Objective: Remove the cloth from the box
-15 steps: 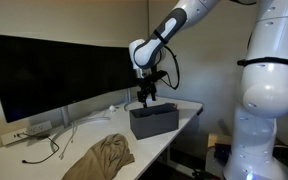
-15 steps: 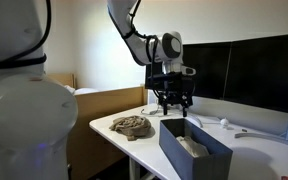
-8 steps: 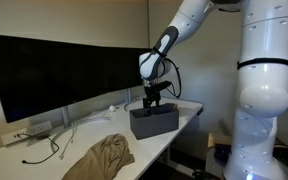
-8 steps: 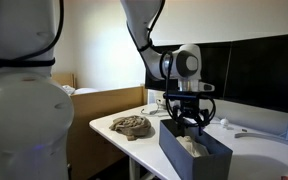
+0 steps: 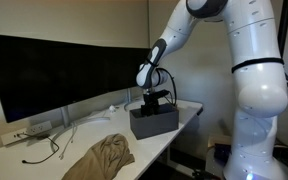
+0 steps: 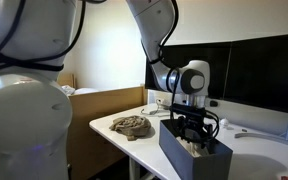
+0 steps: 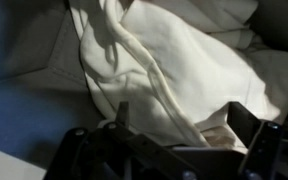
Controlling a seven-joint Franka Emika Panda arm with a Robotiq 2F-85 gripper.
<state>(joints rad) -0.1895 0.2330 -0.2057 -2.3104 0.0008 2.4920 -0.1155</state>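
The cloth's raised fold (image 6: 190, 147) (image 7: 174, 108) is just below my gripper, between its open fingers. I need to move my gripper deeper down into the box and close it on that fold.
A dark grey box (image 5: 154, 122) stands on the white desk near its edge, and it shows in both exterior views (image 6: 182, 152). A cream white cloth (image 7: 184, 55) lies crumpled inside it, and a bit of it shows over the rim (image 6: 197, 149). My gripper (image 5: 154, 102) is lowered into the box's open top (image 6: 192, 132). In the wrist view the gripper (image 7: 184, 128) is open, its two dark fingers set apart with a fold of the cloth between them, close to the fabric.
A brown cloth (image 5: 102, 155) lies bunched on the desk beside the box (image 6: 131, 126). A wide dark monitor (image 5: 54, 70) stands along the back of the desk. Cables (image 5: 46, 148) and a power strip (image 5: 29, 130) lie before it. The desk edge is close to the box.
The gripper has moved from above the box down into its opening. The arm has leaned over the box. The box and the brown cloth have not moved.
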